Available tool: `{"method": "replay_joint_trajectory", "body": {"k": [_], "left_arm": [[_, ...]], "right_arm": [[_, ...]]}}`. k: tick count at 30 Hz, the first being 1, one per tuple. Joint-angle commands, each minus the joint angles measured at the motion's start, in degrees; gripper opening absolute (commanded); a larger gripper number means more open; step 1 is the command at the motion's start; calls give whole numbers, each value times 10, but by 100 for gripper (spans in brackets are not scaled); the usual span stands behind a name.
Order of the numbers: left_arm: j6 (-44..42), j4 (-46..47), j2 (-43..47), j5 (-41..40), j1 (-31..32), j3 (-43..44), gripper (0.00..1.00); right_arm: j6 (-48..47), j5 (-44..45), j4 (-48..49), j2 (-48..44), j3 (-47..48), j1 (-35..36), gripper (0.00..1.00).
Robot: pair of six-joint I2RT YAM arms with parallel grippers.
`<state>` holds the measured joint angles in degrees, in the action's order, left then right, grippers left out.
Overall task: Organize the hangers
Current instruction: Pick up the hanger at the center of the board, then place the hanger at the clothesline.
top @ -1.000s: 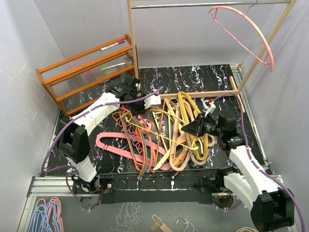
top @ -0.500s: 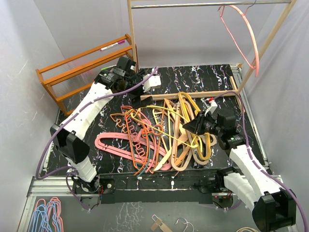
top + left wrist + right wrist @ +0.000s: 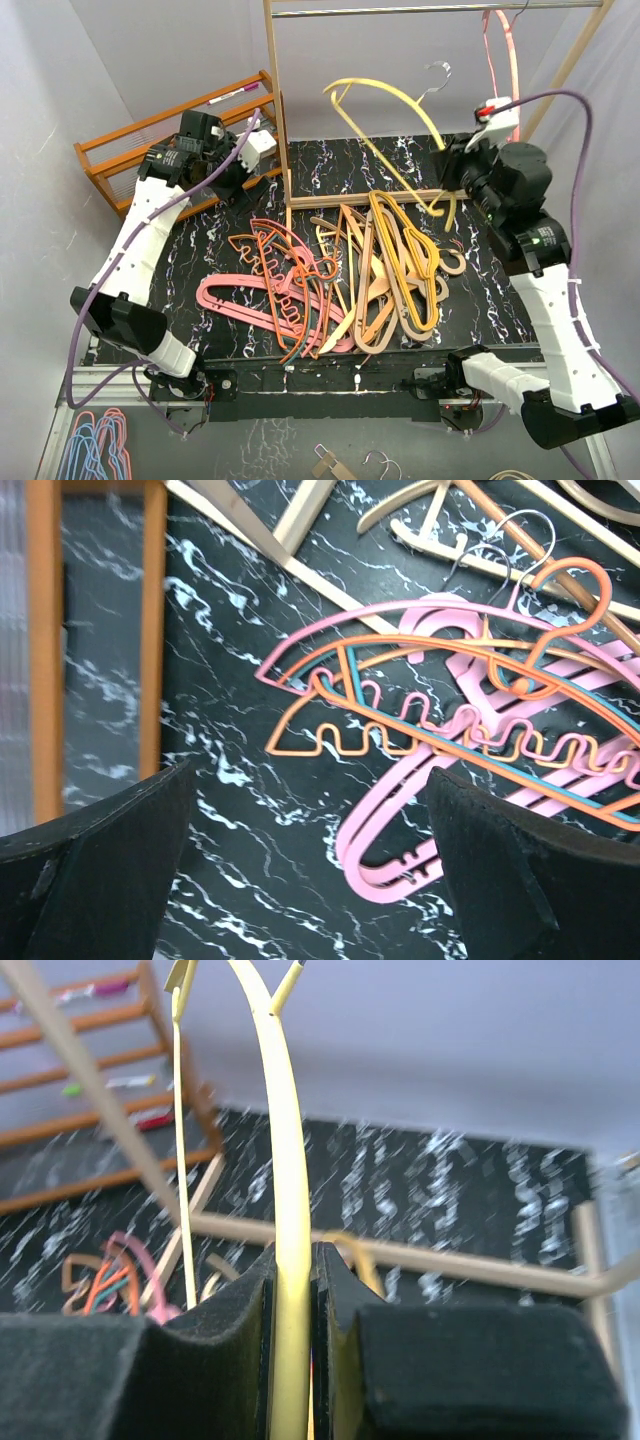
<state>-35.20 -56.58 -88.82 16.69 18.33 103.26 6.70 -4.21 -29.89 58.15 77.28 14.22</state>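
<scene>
The yellow hanger [image 3: 385, 120] has its hook hanging free, so my right gripper should go up and outward, hook the hanger onto the metal bar beside the pink hanger and let go of it.
A tangled pile of hangers [image 3: 340, 270] in pink, orange, teal, yellow and tan wood lies across the middle of the black marbled table. My right gripper [image 3: 447, 166] is raised at the right, shut on a yellow hanger [image 3: 385, 120] that hangs in the air with its metal hook [image 3: 436, 72] up. In the right wrist view the yellow bar [image 3: 285, 1110] is pinched between the pads of that gripper [image 3: 293, 1260]. One pink hanger [image 3: 500, 60] hangs from the rail. My left gripper [image 3: 243, 172] is at the back left, open and empty [image 3: 310, 880], above bare table beside a pink hanger [image 3: 440, 810].
An orange-brown slatted rack [image 3: 170, 150] with a marker pen [image 3: 233, 95] stands at the back left, its post [image 3: 45, 650] close to my left fingers. The tall pale wooden frame [image 3: 275, 100] carries a metal rail [image 3: 400, 10]; its base bar [image 3: 400, 197] lies on the table.
My right gripper has lifted the yellow hanger up off the pile. The left gripper has opened and drawn back left toward the rack. The pink hanger on the rail has swung.
</scene>
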Motion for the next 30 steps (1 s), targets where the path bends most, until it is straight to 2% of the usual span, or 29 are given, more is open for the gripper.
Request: {"method": "replay_joint_trajectory", "body": {"k": [1, 7, 14, 24, 30], "left_arm": [[43, -9, 30, 56, -15, -30, 97], [46, -3, 36, 57, -19, -49, 97], [47, 9, 32, 75, -18, -79, 97], [45, 15, 31, 82, -18, -99, 97], [50, 20, 32, 97, -19, -116, 97]], "right_arm": [[-101, 126, -9, 37, 83, 16, 8], [-163, 219, 23, 110, 174, 48, 8], [-225, 268, 58, 164, 252, 49, 8], [-255, 250, 119, 125, 223, 50, 8], [-276, 270, 132, 126, 229, 50, 8]]}}
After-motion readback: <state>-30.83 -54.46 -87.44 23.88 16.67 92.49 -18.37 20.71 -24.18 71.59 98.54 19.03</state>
